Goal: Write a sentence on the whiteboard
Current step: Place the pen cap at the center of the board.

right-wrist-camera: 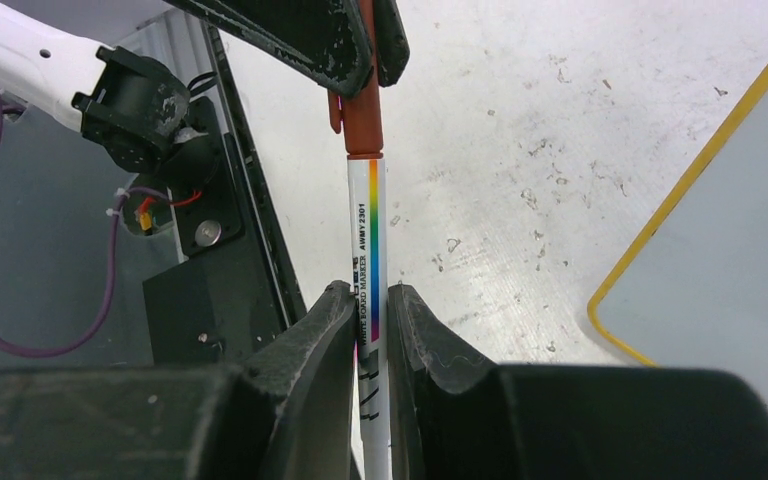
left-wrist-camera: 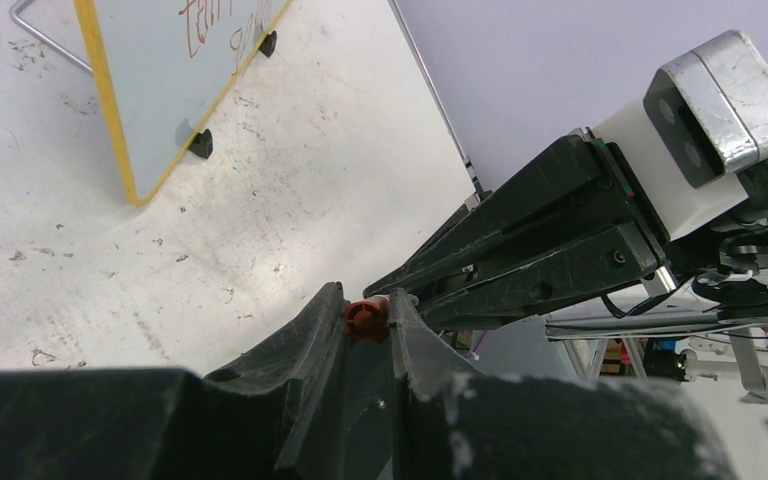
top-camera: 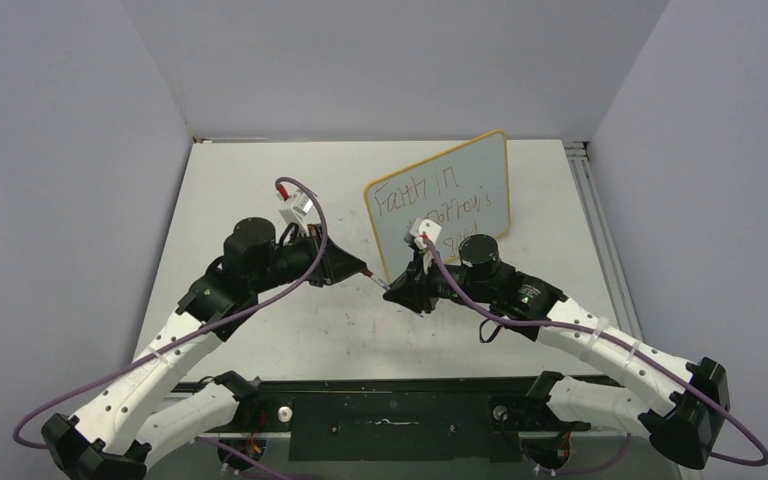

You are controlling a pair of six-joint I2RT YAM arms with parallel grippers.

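Note:
The red cap will come off its body with my left gripper and go back and down onto the table by the table's near edge [top-camera: 362, 331], because that spot is bare.
The whiteboard [top-camera: 460, 180] stands upright at the table's middle back, yellow-framed, with the reddish-brown sentence [top-camera: 430, 195] written on it in three lines. Its lower corner and black feet show in the left wrist view [left-wrist-camera: 150, 110], its edge in the right wrist view [right-wrist-camera: 720, 250]. In front of the board both grippers meet tip to tip. My right gripper [right-wrist-camera: 370, 300] is shut on the white marker [right-wrist-camera: 370, 230]. My left gripper [left-wrist-camera: 365, 308] is shut on the marker's red cap [left-wrist-camera: 365, 320], which sits against the barrel's end [right-wrist-camera: 362, 115]. From above, the marker [top-camera: 381, 285] is mostly hidden between the fingers.
The right arm [top-camera: 520, 295] partly hides the board's lower lines. A metal rail [top-camera: 600, 230] runs along the table's right edge. The black base plate [top-camera: 390, 420] lies at the near edge. Purple cables [top-camera: 300, 270] loop over both arms.

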